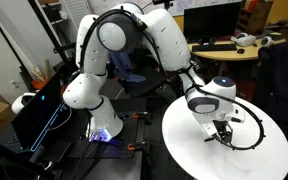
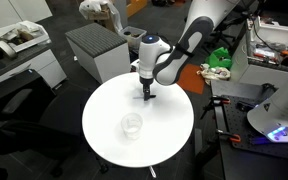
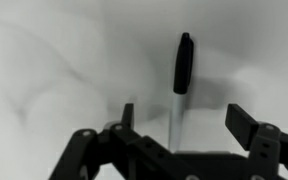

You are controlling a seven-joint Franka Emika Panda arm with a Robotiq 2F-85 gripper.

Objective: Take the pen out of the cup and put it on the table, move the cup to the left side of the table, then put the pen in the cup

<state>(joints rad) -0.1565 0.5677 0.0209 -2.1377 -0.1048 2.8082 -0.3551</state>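
Observation:
My gripper needs to stay low at the table next, and then close both fingers onto the pen's pale body (image 3: 177, 123) between them.
The pen (image 3: 183, 62), with a pale body and a black end, lies on the white table (image 3: 44, 60) in the wrist view. Its pale end reaches in between my gripper's (image 3: 187, 118) two fingers. The fingers are spread wide and neither touches the pen. In both exterior views my gripper (image 2: 147, 95) (image 1: 222, 135) is down at the surface of the round table (image 2: 104, 140) (image 1: 184, 150), near its middle. The clear cup (image 2: 132, 125) stands upright and empty near the table's middle, a short way in front of the gripper. The pen is small but can be made out under the gripper in the exterior views.
A grey cabinet (image 2: 96, 50) stands behind the table. A curved tan desk (image 1: 234, 50) with clutter is at the back. A black chair (image 2: 14, 110) is beside the table. The robot base (image 1: 99, 120) stands off the table's side, and green items (image 2: 220, 57) lie on the floor.

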